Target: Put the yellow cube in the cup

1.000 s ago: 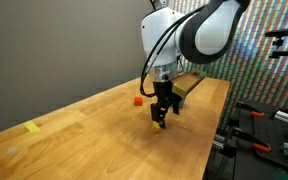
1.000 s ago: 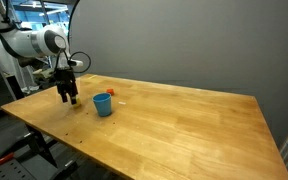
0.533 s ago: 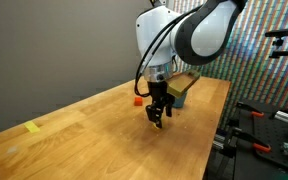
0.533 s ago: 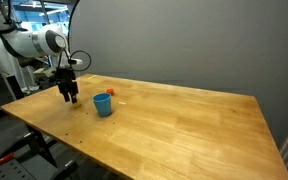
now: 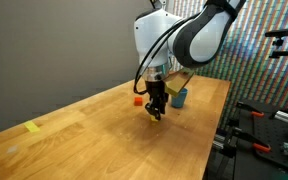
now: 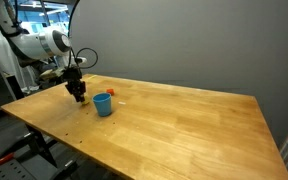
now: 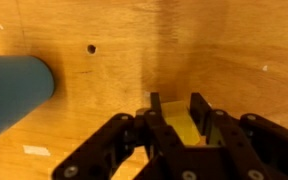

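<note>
My gripper should next lift clear, move over the cup's opening and let go, because that opening is to its left in the wrist view and higher than the yellow cube [image 7: 182,128].
In the wrist view the yellow cube [image 7: 182,128] sits between my gripper's [image 7: 177,105] two dark fingers, which are shut on it. The gripper [image 5: 156,113] hangs a little above the wooden table [image 5: 94,140], with the cube resting on the surface. The light-blue cup [image 6: 103,104] stands upright on the table just beside the gripper [image 6: 79,97]. In the wrist view the cup [image 7: 14,85] lies at the left edge, apart from the fingers. In both exterior views the cube can be seen at the fingertips.
A small red cube [image 5: 138,99] rests on the table behind the gripper, near the cup [image 5: 177,97]. A flat yellow scrap of tape [image 5: 32,126] lies further along the table. Equipment stands beyond the table edge [image 5: 264,130].
The jaws have closed on the yellow cube. The gripper has sunk a little and shifted slightly toward the cup.
</note>
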Available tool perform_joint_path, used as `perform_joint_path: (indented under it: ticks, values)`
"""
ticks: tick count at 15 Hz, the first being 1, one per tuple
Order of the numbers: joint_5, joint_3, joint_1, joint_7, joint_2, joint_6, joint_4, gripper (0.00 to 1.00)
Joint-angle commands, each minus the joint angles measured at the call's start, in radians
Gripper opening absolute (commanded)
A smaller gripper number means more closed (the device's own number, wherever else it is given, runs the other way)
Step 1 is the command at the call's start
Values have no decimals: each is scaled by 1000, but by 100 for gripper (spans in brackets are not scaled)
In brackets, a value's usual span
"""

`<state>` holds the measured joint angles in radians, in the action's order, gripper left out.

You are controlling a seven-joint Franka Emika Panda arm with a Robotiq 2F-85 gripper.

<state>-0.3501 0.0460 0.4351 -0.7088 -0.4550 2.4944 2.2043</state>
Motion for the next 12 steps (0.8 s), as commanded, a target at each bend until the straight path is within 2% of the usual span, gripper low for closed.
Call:
perform_joint_path:
  ticks: [1,3,5,9,12]
  values:
    - [0,-19,4,-18,-13,-14,-41,16]
    - [9,-28,4,-60,63,-17,-21,15]
    - [-8,-55,15,-159,134,-44,-9,15]
    - [9,-39,-35,-308,282,-163,39,15]
    - [78,-6,-97,-366,368,-278,88,15]
